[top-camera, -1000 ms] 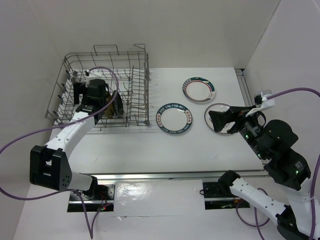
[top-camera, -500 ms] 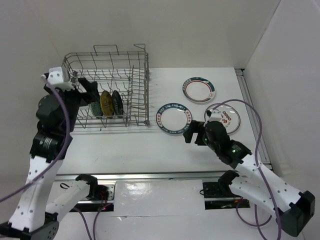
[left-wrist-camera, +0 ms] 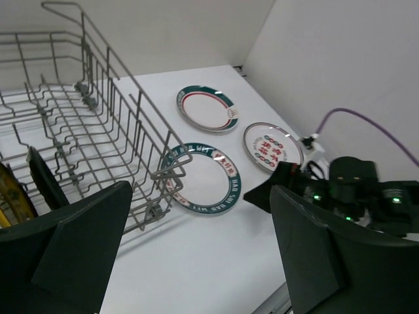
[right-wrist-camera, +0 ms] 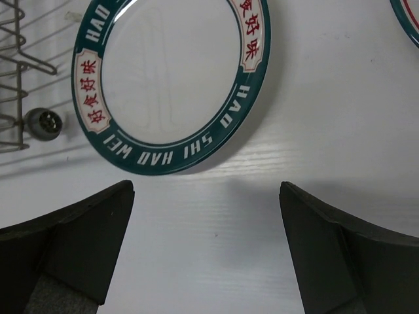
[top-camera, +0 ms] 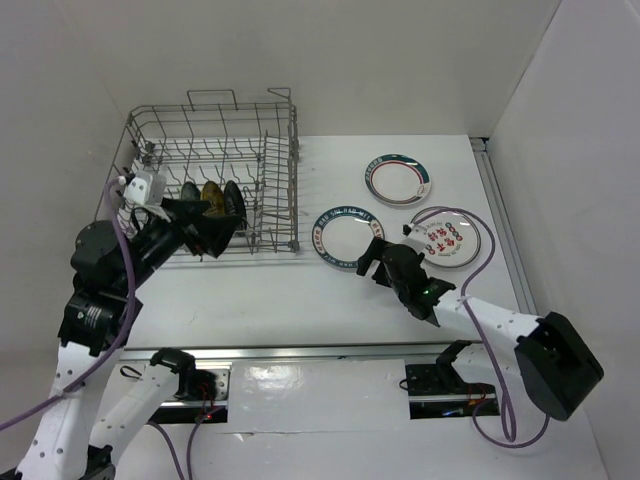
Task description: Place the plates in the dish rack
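Note:
My right gripper is to turn and move down and outward onto the white-lettered plate's rim facing the red-patterned plate [top-camera: 382, 229] [right-wrist-camera: 256, 73], because the other side of the white-lettered plate lies by the rack's foot.
The grey wire dish rack [top-camera: 295, 170] stands at the back left with three small plates upright in it: a dark one [top-camera: 190, 194], a yellow one [top-camera: 210, 194] and a black one [top-camera: 233, 199]. Three larger plates lie flat on the table: green and red rim [top-camera: 398, 179], white-lettered rim [top-camera: 350, 238], red-patterned [top-camera: 447, 237]. My left gripper [top-camera: 213, 228] hangs open and empty over the rack's front edge, near the small plates. My right gripper [top-camera: 370, 258] is open and empty, low at the near right edge of the white-lettered plate [right-wrist-camera: 177, 157], not touching it.
The left wrist view shows the rack's wire wall [left-wrist-camera: 124, 118], the three flat plates to its right and the right arm [left-wrist-camera: 353, 190] beside them. The rack's corner foot [right-wrist-camera: 44, 123] lies left of the white-lettered plate. White walls enclose the table at the back and both sides.
The left gripper has drawn back out of the rack, leaving the small plates standing there. The right gripper has swung left from the red-patterned plate to the white-lettered plate's near edge.

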Motion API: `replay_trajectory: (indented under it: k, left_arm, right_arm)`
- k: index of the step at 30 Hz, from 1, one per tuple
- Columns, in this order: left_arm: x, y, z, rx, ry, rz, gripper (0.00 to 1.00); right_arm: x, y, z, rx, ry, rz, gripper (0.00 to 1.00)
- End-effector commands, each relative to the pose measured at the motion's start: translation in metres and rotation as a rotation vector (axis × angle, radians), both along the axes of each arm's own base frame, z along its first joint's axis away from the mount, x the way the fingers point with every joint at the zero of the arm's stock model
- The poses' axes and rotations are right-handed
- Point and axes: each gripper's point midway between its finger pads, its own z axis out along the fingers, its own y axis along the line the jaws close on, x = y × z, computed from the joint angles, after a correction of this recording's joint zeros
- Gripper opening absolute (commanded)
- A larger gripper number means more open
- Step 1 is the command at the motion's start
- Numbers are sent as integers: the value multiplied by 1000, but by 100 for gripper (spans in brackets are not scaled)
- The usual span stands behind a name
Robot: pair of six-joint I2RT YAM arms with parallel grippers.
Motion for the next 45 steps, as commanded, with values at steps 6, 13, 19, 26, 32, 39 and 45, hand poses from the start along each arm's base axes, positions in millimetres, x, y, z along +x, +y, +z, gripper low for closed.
replay_trajectory:
  k: [6, 13, 19, 26, 32, 39, 45]
  left_arm:
    - [-36, -5, 17, -24, -80, -78, 100]
    - [-43, -4, 6, -22, -73, -78, 100]
    - [-44, -2, 5, -22, -73, -67, 100]
    - [-45, 2, 5, -23, -73, -49, 100]
    - [-42, 4, 5, -16, -77, -30, 100]
    - [-42, 6, 3, -17, -77, -18, 100]
    - [-39, 6, -6, -12, -58, -18, 100]
  right_arm:
    - [36, 4, -15, 47, -63, -137, 99]
    - [54, -4, -37, 68, -41, -226, 100]
    - [66, -7, -48, 91, -3, -287, 92]
    - [68, -10, -67, 97, 85, -350, 72]
    - [66, -22, -81, 79, 164, -419, 44]
    - [60, -38, -94, 100, 251, -516, 2]
    - [63, -49, -64, 124, 210, -581, 0]
